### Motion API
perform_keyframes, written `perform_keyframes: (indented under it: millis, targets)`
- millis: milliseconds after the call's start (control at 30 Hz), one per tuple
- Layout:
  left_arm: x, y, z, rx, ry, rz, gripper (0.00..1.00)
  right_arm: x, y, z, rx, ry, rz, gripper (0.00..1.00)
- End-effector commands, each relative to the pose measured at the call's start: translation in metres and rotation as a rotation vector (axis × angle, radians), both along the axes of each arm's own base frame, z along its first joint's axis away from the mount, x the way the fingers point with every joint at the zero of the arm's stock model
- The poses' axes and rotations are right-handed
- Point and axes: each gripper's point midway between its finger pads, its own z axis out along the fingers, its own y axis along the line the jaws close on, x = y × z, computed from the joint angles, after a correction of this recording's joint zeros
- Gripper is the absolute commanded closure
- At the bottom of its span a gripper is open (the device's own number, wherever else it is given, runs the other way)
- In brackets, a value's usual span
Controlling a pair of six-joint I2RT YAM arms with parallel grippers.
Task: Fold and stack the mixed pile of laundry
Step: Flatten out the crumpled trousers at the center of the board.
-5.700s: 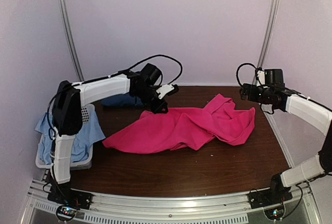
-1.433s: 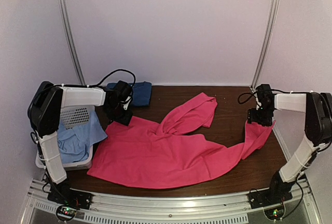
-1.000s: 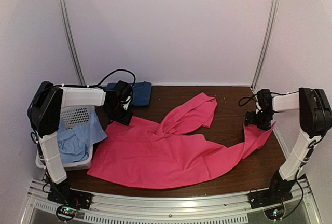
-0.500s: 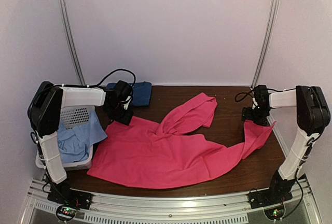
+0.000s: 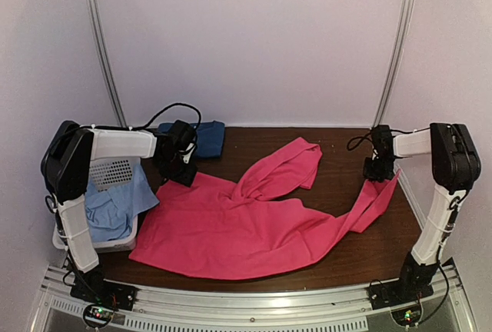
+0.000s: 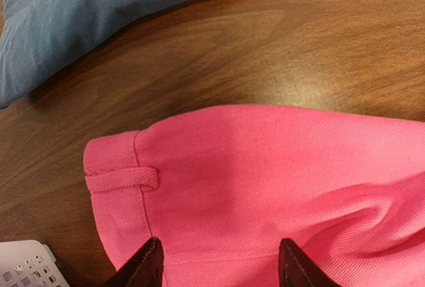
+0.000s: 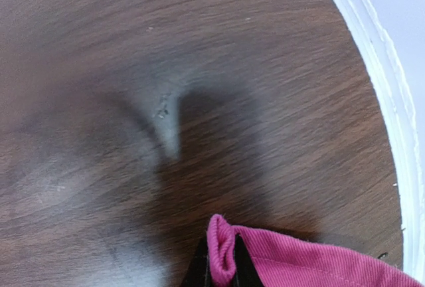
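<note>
I will raise the trousers' hem toward the white rim [image 5: 410, 196], to the right of my right gripper in the top view, straightening the slanting cloth, and then let go.
The magenta-pink trousers lie spread over the brown table, one part folded back toward the rear. My left gripper [image 5: 183, 172] stands open over their back left corner, fingertips [image 6: 149, 264] wide apart on flat pink cloth [image 6: 265, 167] beside a small loop. My right gripper [image 5: 378, 170] is shut on a bunched fold of the pink hem [image 7: 312, 264] at the trousers' far right tip, the jaws [image 7: 221, 264] pinching it just above the wood. The dark blue T-shirt [image 5: 201, 138] lies folded at the back left. The light-blue cloth [image 5: 115, 205] hangs out of the basket.
A white slotted basket [image 5: 115, 169] sits at the table's left edge, beside the left arm. The table's white right rim [image 7: 392, 101] runs close to the right gripper. Bare wood shows at the back middle and along the front right.
The right gripper has shut on the pink hem and shifted slightly back and left, drawing the trousers' right tip up with it. The left arm has not moved in the last second.
</note>
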Motion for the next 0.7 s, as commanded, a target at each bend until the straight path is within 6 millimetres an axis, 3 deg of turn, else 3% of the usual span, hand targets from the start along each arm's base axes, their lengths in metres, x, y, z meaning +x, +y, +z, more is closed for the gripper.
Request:
perform_keyframes:
  millis: [0,100,200,300,400,500,533,667]
  targets:
    - [0.005,-0.005,0.004,-0.027,-0.033,0.006,0.4,0.011,0.052,0.004,0.178,-0.013,0.118,1.0]
    - [0.007,-0.004,0.002,-0.022,-0.035,0.01,0.4,0.053,0.083,0.074,0.257,-0.192,0.2,1.0]
    - [0.008,-0.001,0.0,-0.019,-0.03,0.02,0.41,0.078,0.107,0.167,0.316,-0.4,0.286,1.0]
    - [0.009,0.004,-0.002,-0.03,-0.023,0.043,0.43,0.069,0.113,0.248,0.342,-0.597,0.339,1.0]
    - [0.011,0.008,-0.002,-0.027,-0.029,0.062,0.44,0.034,0.114,0.293,0.333,-0.725,0.403,1.0]
    - [0.013,0.011,0.0,-0.027,-0.035,0.072,0.44,-0.011,0.109,0.287,0.368,-0.78,0.426,1.0]
    - [0.013,0.012,0.0,-0.023,-0.037,0.074,0.44,-0.028,0.104,0.26,0.377,-0.744,0.406,1.0]
    - [0.013,0.013,0.001,-0.02,-0.036,0.07,0.44,-0.08,0.06,0.197,0.313,-0.621,0.204,1.0]
